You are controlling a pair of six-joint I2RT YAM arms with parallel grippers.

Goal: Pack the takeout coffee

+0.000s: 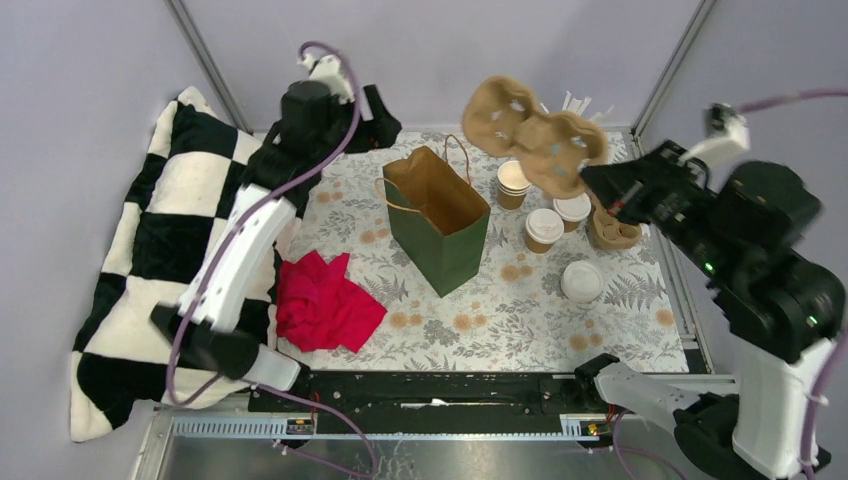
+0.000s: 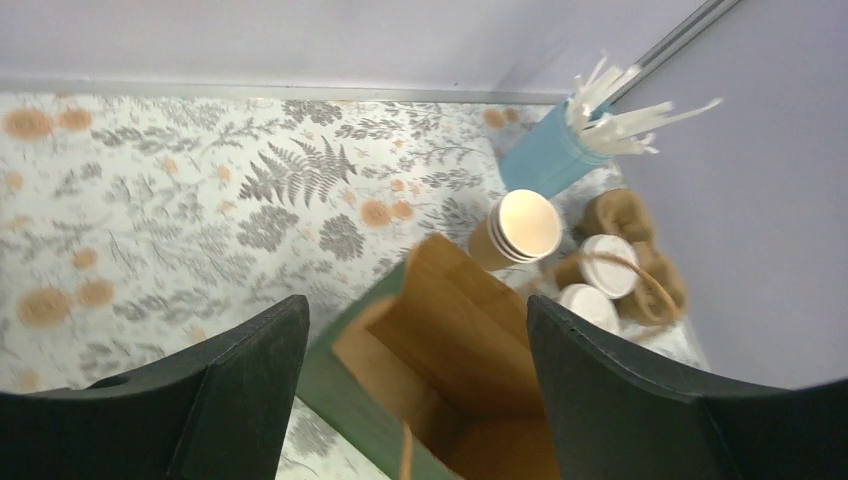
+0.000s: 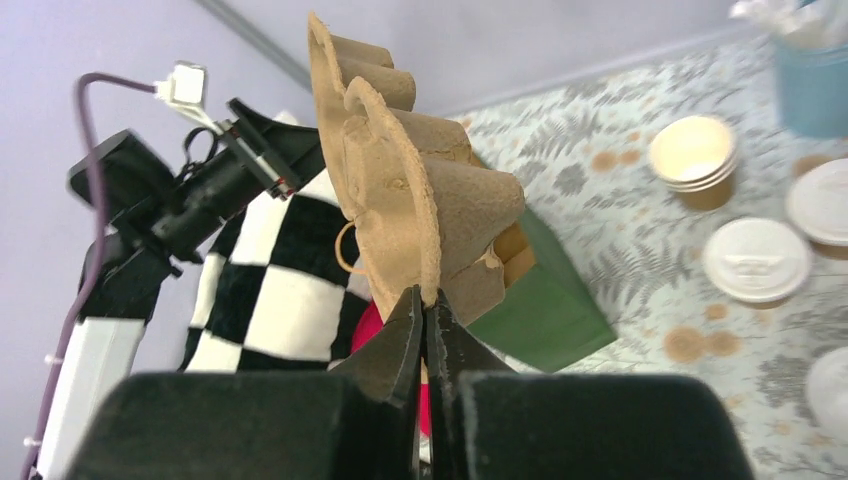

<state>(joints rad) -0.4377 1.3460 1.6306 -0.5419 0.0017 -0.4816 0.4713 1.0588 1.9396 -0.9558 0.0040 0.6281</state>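
I will next bring my left gripper down and toward the right in the top view onto the bag's narrow far rim, to steady it for the raised carrier.
The green paper bag stands open in the middle of the table. Two lidded kraft cups stand just right of it, beside a stack of open cups. A third white lid sits nearer the front. My right gripper is shut on the edge of a brown pulp cup carrier, held in the air above the cups. My left gripper is open and empty, to the left of the bag's mouth. The lidded cups also show in the left wrist view.
A blue cup of white sticks stands at the back right corner. Another brown carrier lies right of the cups. A red cloth lies left of the bag, with a black-and-white checked cloth beyond it.
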